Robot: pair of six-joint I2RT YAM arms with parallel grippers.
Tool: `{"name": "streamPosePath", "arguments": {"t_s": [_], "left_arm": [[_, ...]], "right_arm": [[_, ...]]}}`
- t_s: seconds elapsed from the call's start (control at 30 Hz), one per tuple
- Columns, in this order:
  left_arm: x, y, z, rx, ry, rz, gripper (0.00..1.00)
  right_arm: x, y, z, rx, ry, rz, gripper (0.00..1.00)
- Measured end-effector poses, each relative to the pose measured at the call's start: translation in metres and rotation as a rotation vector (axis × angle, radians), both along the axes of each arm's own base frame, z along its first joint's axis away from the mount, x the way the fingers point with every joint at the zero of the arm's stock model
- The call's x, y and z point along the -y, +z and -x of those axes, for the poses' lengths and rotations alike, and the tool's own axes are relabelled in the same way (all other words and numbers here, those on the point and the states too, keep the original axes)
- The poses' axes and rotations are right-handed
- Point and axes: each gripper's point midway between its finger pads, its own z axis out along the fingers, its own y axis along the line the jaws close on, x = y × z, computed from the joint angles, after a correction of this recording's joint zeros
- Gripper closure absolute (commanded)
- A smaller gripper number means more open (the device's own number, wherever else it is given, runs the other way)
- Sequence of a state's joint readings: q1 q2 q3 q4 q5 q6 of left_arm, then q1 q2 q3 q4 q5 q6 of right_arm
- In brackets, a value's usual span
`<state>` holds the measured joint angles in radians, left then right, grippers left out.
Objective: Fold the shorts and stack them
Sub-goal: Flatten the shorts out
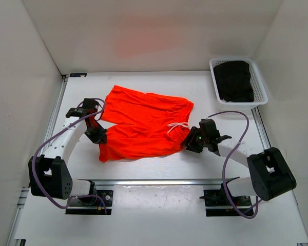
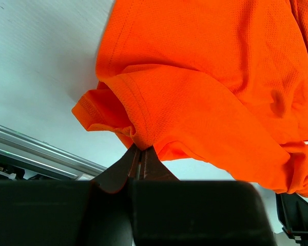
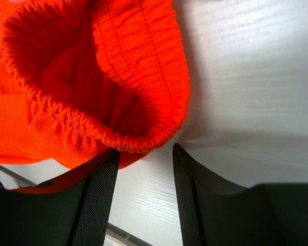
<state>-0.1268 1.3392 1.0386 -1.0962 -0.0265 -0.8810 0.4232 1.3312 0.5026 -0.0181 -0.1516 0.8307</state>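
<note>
My left gripper next carries the pinched hem up, then back down to a point still above the tabletop where the near leg lies, and releases it, because that hem hangs folded.
The neon-orange shorts [image 1: 143, 122] lie spread on the white table, legs to the left, waistband to the right, with the white drawstring [image 1: 177, 126] near the waist. My left gripper [image 1: 97, 135] is shut on a leg hem of the shorts [image 2: 138, 138] and pinches a small fold of fabric. My right gripper [image 1: 190, 144] is open at the waistband's near corner. In the right wrist view the gathered elastic waistband [image 3: 138, 138] sits just beyond the open fingertips [image 3: 105, 169], with bare table between the jaws.
A white basket [image 1: 259, 84] holding dark folded clothing [image 1: 235, 79] stands at the back right. A metal rail [image 1: 159, 182] runs along the table's near edge. White walls enclose the table on three sides.
</note>
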Motion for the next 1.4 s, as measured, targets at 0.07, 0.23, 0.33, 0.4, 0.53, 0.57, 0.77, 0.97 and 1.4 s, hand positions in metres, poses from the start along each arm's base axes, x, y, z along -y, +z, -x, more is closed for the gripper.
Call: {"name": "streamPosePath", "arguments": {"t_s": [0.07, 0.23, 0.33, 0.4, 0.53, 0.57, 0.77, 0.97, 1.4], "left_arm": [[0.0, 0.0, 0.0, 0.0, 0.0, -0.001, 0.9], [-0.001, 0.0, 0.0, 0.0, 0.0, -0.004, 0.9], [-0.001, 0.0, 0.0, 0.0, 0.001, -0.007, 0.9], [-0.001, 0.0, 0.0, 0.0, 0.001, -0.008, 0.9], [-0.002, 0.0, 0.0, -0.001, 0.001, -0.01, 0.9], [-0.002, 0.0, 0.0, -0.001, 0.002, -0.011, 0.9], [-0.003, 0.004, -0.002, -0.002, 0.001, -0.017, 0.9], [-0.002, 0.033, -0.022, 0.069, -0.001, -0.013, 0.9], [-0.007, 0.039, 0.002, 0.073, 0.017, 0.005, 0.9]], "right_arm": [[-0.002, 0.001, -0.005, 0.013, 0.0, 0.0, 0.48], [-0.002, 0.001, -0.015, 0.063, 0.0, 0.017, 0.46], [-0.003, 0.002, -0.021, 0.097, 0.008, 0.028, 0.48], [-0.002, 0.002, -0.025, 0.11, 0.013, 0.038, 0.59], [0.001, -0.005, -0.029, 0.11, 0.01, 0.072, 0.92], [0.003, -0.005, -0.029, 0.108, 0.007, 0.08, 0.97], [0.016, 0.023, -0.029, 0.093, -0.02, 0.138, 1.0], [0.045, 0.096, -0.032, 0.143, -0.088, 0.143, 1.0], [0.058, 0.068, 0.093, -0.181, -0.019, 0.075, 1.0]]}}
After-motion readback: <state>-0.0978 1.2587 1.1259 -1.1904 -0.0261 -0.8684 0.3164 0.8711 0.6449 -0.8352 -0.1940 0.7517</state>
